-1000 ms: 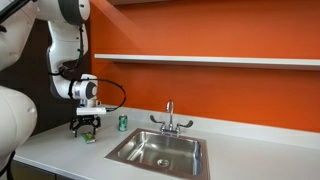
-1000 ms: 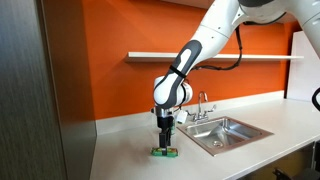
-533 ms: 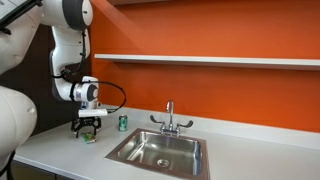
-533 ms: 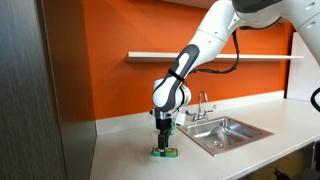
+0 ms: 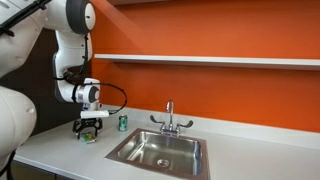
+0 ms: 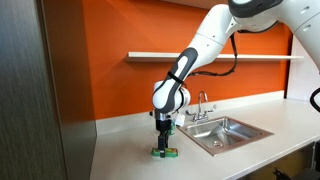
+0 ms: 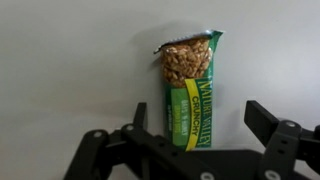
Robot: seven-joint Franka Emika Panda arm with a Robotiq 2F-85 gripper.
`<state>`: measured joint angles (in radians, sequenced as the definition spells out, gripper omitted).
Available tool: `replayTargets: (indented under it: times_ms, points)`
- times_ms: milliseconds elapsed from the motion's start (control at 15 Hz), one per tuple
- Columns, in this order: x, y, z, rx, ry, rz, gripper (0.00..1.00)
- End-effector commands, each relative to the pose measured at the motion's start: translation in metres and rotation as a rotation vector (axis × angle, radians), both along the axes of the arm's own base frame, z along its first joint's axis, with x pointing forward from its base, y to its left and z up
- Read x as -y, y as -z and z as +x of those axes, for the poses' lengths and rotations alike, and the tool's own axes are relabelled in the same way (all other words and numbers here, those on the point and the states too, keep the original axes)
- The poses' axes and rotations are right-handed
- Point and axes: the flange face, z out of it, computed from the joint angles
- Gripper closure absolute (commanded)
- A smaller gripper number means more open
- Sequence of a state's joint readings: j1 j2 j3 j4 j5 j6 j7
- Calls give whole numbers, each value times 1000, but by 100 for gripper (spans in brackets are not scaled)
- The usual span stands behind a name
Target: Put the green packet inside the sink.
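Note:
The part of the green packet beside the yellow label lies between my gripper's fingers. My gripper will first stay low over the packet to get its fingers onto the packet's long edges there.
The green packet is a flat green snack-bar pouch lying on the white counter. In the wrist view it lies between my open fingers, which stand apart on either side of it without touching. My gripper points straight down just above it. In both exterior views the gripper hovers over the packet at the counter's end, away from the sink. The stainless steel sink with its chrome faucet is set in the counter further along.
An upright green can stands on the counter between the packet and the sink. An orange wall with a white shelf runs behind. A dark cabinet side stands near the counter's end.
The arm's upper links have shifted slightly. The gripper stays over the packet, still open.

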<state>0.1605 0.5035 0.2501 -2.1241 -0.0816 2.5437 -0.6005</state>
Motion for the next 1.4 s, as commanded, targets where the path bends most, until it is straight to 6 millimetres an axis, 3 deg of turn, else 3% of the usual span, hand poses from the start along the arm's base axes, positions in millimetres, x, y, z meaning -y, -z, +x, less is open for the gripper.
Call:
replayTargets:
  times_ms: [0,467,533,600,733,800,1067,1200,1333]
  points:
    - [3,-1,7,13,-23,7,0]
    - [4,2,8,7,-17,9,0]
    - [4,3,9,6,-17,8,4]
    - [4,4,9,6,-17,9,24]
    - [5,5,9,3,-16,11,20]
    - [5,6,10,2,-14,12,37]
    - [8,4,16,8,-11,19,69]
    - [10,6,18,5,-9,24,83]
    - [11,7,18,2,-5,24,84]
